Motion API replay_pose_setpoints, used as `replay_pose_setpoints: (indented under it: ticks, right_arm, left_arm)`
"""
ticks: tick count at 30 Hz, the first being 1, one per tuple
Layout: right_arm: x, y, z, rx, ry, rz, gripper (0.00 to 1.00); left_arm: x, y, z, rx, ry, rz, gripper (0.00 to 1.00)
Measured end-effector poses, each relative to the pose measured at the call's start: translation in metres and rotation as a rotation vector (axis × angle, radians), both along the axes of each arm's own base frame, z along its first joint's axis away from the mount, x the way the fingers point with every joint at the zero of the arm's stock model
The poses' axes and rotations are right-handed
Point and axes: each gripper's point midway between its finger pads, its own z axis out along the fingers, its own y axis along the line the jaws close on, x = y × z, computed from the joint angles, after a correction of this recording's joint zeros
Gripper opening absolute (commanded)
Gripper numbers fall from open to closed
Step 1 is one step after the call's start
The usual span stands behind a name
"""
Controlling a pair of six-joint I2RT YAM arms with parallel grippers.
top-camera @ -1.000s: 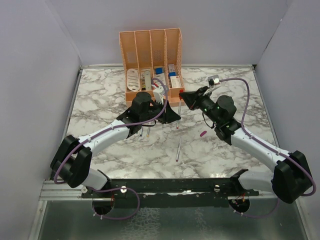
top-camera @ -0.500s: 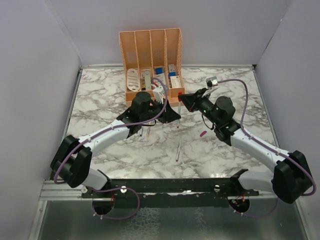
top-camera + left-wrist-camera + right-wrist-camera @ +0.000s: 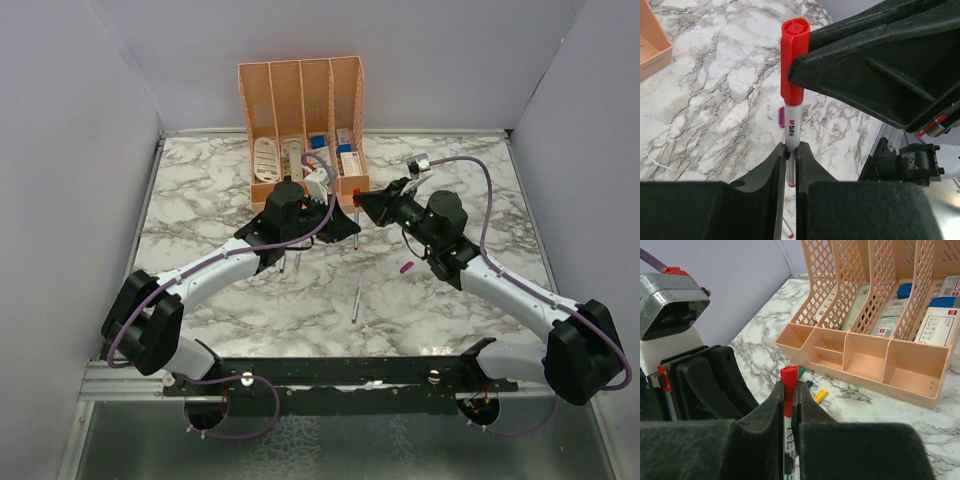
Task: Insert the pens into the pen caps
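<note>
My left gripper moves down and to the left in the top view to the marble beside the yellow cap [image 3: 820, 396] next and releases the pen, since it's capped.
A grey-white pen [image 3: 791, 125] stands upright between the two grippers, with the red pen cap [image 3: 792, 60] sitting on its upper end. My left gripper [image 3: 791, 146] [image 3: 350, 224] is shut on the pen's barrel below the cap. From the other side, my right gripper [image 3: 788, 385] [image 3: 363, 205] is shut on the red cap [image 3: 788, 377]. The green cap [image 3: 800, 372], blue cap [image 3: 810, 384] and yellow cap [image 3: 820, 396] lie before the organiser. The magenta cap [image 3: 405, 268] and another pen [image 3: 357, 300] lie on the table.
The peach organiser [image 3: 300, 110] stands at the back centre, close behind both grippers, with its low front compartments [image 3: 865, 360] facing them. A purple-tipped pen [image 3: 788, 232] lies under the left gripper. Grey walls close in the marble table [image 3: 200, 190] on three sides.
The right gripper has moved a little left and to the front, closing on the left gripper, and the left has shifted slightly. The pen's barrel seen below them earlier still shows.
</note>
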Motion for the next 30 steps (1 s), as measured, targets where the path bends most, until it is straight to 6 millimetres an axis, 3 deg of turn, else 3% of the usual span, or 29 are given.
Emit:
replay_pose_setpoints:
  ticks: [10,22,30]
  right_arm:
    - [0.002,0.007,-0.008,-0.08,0.002,-0.01,0.01]
    - [0.005,0.031,-0.028,-0.185,0.009,-0.014,0.01]
    - [0.006,0.034,-0.022,-0.179,-0.001,-0.023,0.01]
  left_arm:
    - [0.007,0.006,-0.008,0.056,0.001,0.043,0.0]
    - [0.018,0.024,-0.027,0.167,0.001,0.127,0.0]
    - [0.02,0.033,-0.02,0.184,-0.031,0.159,0.0]
